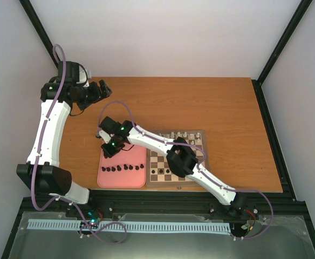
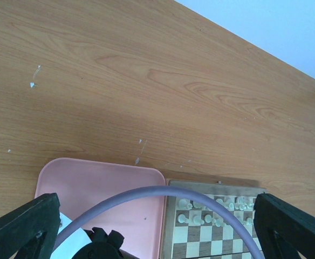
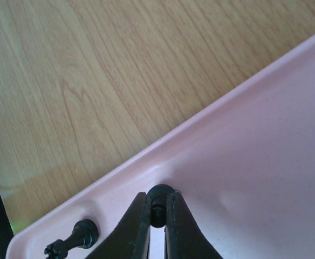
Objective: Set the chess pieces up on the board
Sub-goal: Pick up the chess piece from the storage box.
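My right gripper lifts past the board's black pieces and lowers to the end of their row next, since they stand to its right in the top view.
Several tiny black chess pieces stand in a row on the near part of the pink tray. A few black pieces stand on the near left of the wooden board. My right gripper reaches over the tray's far left corner. In the right wrist view it is shut on a black chess piece just above the tray floor. Another black piece lies to its left. My left gripper is open and empty over the bare table at the far left, well away from the tray.
White pieces fill the board's far rows; they also show in the left wrist view, with the board and the tray. My right arm crosses over the board. A purple cable arcs through the left wrist view.
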{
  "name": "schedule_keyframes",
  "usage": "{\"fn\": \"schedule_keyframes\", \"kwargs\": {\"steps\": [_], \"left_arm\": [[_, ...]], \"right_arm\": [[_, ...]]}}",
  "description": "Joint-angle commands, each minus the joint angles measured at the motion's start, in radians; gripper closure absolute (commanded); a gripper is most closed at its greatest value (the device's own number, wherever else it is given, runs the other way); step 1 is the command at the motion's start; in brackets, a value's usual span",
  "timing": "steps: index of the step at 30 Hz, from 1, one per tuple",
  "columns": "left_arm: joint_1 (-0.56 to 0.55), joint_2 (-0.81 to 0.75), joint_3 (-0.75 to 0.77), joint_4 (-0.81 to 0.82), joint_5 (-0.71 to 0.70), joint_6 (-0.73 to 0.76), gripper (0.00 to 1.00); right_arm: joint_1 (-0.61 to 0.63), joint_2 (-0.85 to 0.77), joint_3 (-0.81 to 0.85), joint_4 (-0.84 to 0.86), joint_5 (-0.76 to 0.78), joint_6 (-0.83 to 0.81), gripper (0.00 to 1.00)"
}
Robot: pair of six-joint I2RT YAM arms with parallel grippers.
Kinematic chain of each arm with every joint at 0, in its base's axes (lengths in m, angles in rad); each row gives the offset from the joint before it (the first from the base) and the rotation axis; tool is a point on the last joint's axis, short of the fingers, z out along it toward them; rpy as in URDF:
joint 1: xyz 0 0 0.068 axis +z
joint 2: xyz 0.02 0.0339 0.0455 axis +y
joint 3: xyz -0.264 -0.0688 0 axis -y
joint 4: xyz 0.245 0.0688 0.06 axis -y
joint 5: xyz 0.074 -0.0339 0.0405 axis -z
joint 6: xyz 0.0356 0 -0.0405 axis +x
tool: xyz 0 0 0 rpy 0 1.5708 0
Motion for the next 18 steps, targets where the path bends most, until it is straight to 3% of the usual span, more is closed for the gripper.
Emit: {"fn": "schedule_keyframes", "kwargs": {"steps": [1,12,18], "left_arm": [[-0.005,0.006,0.009,0.008,0.004,0.001,0.00],[-0.004,0.002,0.018,0.002,-0.004,0.005,0.00],[-0.004,0.002,0.013,0.001,-0.005,0.007,0.00]], "right_arm": [[-0.007,0.000,0.020,-0.046,0.041,-0.014,0.96],[-0.059,-0.242,-0.141,-0.052,0.222,-0.001,0.97],[-0.110,-0.592,-0.555,0.014,0.349,0.064,0.97]]}}
